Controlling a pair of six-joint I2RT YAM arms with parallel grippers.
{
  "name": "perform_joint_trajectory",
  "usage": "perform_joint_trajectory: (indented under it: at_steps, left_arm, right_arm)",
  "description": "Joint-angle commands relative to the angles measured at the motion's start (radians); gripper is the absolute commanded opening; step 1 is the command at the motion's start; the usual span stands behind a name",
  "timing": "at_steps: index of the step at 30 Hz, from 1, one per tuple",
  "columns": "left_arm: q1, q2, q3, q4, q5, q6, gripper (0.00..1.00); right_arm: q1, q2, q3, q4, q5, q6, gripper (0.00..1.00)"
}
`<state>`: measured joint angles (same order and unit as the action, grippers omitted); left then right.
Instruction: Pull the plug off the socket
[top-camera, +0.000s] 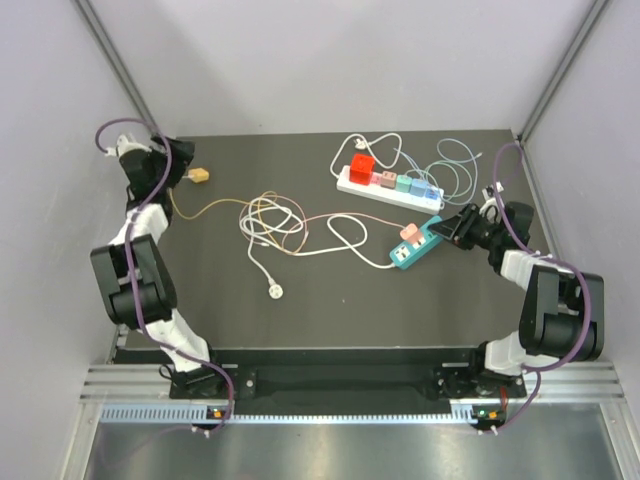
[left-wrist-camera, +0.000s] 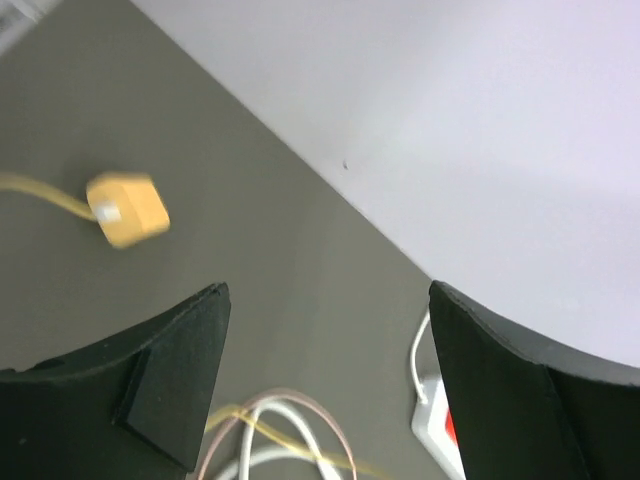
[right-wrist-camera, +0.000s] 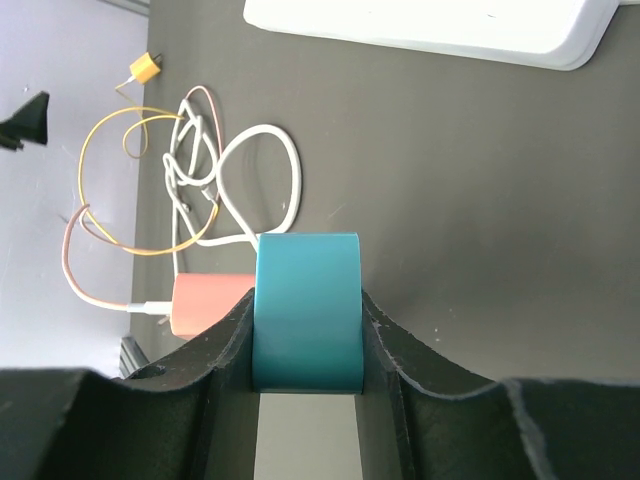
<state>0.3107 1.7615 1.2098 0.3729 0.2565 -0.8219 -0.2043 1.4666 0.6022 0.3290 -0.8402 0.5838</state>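
The yellow cable crosses above the white cable's loops. My left gripper will next move back and to the right in the top view, onto the yellow cable at the tangle of cables.
A teal socket strip (top-camera: 415, 244) is held up above the dark table at the right, and my right gripper (top-camera: 452, 228) is shut on its end. In the right wrist view the teal strip (right-wrist-camera: 306, 300) sits clamped between my right gripper (right-wrist-camera: 306, 335) fingers. A pink plug (right-wrist-camera: 208, 303) with a pink cable is still seated in the strip, also seen from above as the pink plug (top-camera: 408, 233). A yellow plug (top-camera: 200, 176) lies loose at the back left. My left gripper (top-camera: 180, 162) hovers beside it, open and empty. The left wrist view shows the yellow plug (left-wrist-camera: 127, 209) beyond my left gripper (left-wrist-camera: 325, 380).
A white power strip (top-camera: 390, 185) carrying red, pink and teal adapters lies at the back right. Tangled white, yellow and pink cables (top-camera: 275, 220) cover the middle. A loose white plug (top-camera: 275, 291) lies toward the front. Grey walls close in on both sides.
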Motion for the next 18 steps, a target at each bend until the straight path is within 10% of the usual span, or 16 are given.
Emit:
perform_joint_trajectory:
  at_steps: [1, 18]
  left_arm:
    - [-0.012, -0.091, -0.174, 0.001, 0.159, -0.012, 0.85]
    - [-0.232, -0.468, -0.628, 0.066, 0.352, -0.114, 0.84]
  right_arm:
    - [-0.012, -0.025, 0.021, 0.05, -0.022, -0.024, 0.0]
    - [-0.012, -0.055, 0.011, 0.068, -0.028, -0.004, 0.0]
